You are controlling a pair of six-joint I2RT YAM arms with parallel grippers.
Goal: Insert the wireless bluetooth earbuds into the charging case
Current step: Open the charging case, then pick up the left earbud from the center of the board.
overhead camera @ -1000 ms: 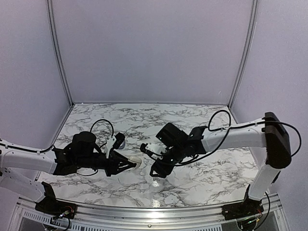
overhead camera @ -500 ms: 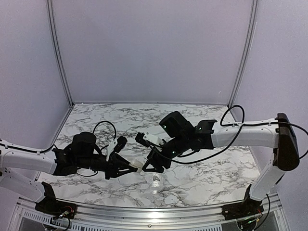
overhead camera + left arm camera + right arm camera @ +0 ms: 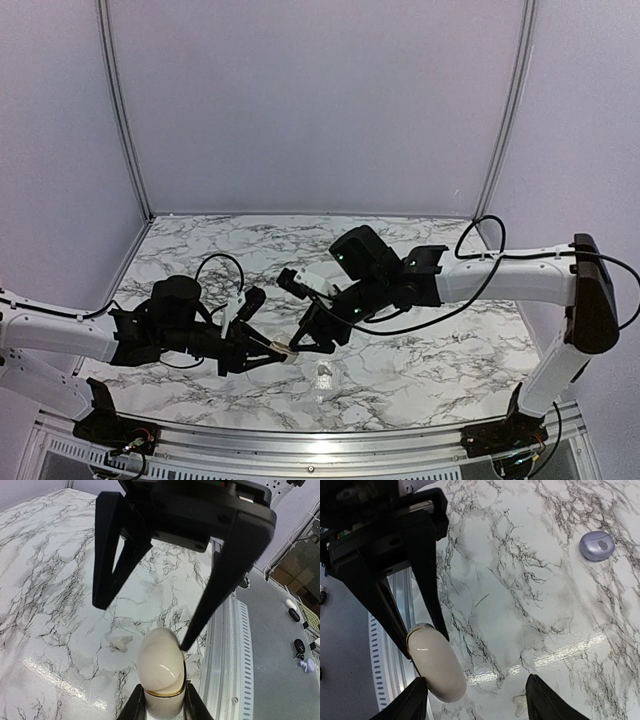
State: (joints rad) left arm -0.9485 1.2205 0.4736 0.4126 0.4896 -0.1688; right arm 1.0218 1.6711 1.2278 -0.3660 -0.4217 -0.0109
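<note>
The tiny greyish earbud lies on the marble outside the case, so my right gripper will next tilt and lower around it, down and away from the case [image 3: 159, 665].
The charging case [image 3: 159, 665] is a small cream-white rounded thing with a gold seam. My left gripper [image 3: 162, 706] is shut on its base and holds it above the table; it also shows in the top view [image 3: 286, 350] and the right wrist view [image 3: 436, 666]. My right gripper [image 3: 308, 337] is open wide and straddles the case's top, with one fingertip [image 3: 186, 642] against its side. One tiny greyish earbud [image 3: 120, 641] lies on the marble just beyond the case, and shows in the top view [image 3: 324, 373] and the right wrist view [image 3: 520, 703]. The second earbud is not in view.
A lilac rounded thing [image 3: 596, 545] lies on the marble table [image 3: 420, 370] farther back. The table's metal front rail [image 3: 235, 645] runs close beside the case. Grey walls enclose the back and sides.
My right gripper has risen from the table, swung left and now straddles the case. The earbud it was over lies uncovered. My left gripper has shifted the case slightly right.
</note>
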